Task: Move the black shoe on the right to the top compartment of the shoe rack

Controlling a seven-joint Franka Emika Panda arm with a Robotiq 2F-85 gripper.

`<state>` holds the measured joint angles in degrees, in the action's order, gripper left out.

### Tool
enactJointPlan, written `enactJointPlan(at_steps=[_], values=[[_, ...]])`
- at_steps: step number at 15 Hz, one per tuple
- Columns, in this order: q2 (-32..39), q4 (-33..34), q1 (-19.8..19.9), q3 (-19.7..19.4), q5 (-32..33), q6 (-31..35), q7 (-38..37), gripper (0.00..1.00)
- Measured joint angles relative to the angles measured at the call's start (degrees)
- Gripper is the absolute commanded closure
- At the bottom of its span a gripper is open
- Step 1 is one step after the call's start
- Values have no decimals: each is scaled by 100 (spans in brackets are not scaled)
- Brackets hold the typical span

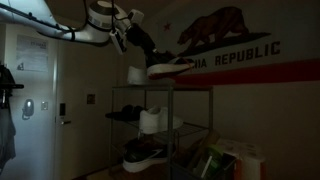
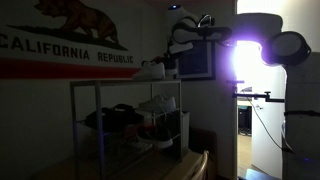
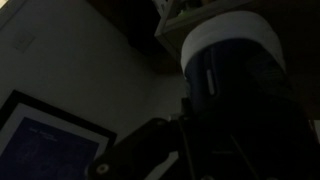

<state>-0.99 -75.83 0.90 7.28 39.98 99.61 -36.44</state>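
My gripper lowers the tilted black shoe next until its sole rests on the shoe rack's top shelf, then lets go of the shoe's heel end.
The black shoe (image 1: pixel 170 68) with its thick white sole is tilted at the top tier of the shoe rack (image 1: pixel 172 120), the wire rack that shows in both exterior views (image 2: pixel 72 110). My gripper (image 1: pixel 150 52) is at the shoe's heel end and looks shut on it. In an exterior view the gripper (image 2: pixel 178 50) hangs over the rack's top corner with the shoe (image 2: pixel 160 68) below it. The wrist view is very dark; the black shoe (image 3: pixel 235 100) fills the right side, white heel rim uppermost. The jaws themselves are hidden in shadow.
A white shoe (image 1: pixel 137 76) lies on the top tier beside the black one. Dark shoes (image 1: pixel 122 115) and a white sneaker (image 1: pixel 152 120) sit on the middle tier, another shoe (image 1: pixel 140 155) on the bottom. A flag (image 1: pixel 225 45) hangs behind. A bright lamp (image 2: pixel 245 55) glares.
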Motion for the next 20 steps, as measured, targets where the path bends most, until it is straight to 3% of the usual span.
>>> enactJointPlan(at_steps=[6,11,12,14,20], values=[[721,1000,-398,-59,53,-998,14,93],[1071,1589,-493,-49,59,-1832,60,95],[1126,1693,-494,-49,59,-1953,94,61],[1218,1878,-497,-50,60,-2131,131,54],[1404,2307,-533,-49,159,-2272,152,8]])
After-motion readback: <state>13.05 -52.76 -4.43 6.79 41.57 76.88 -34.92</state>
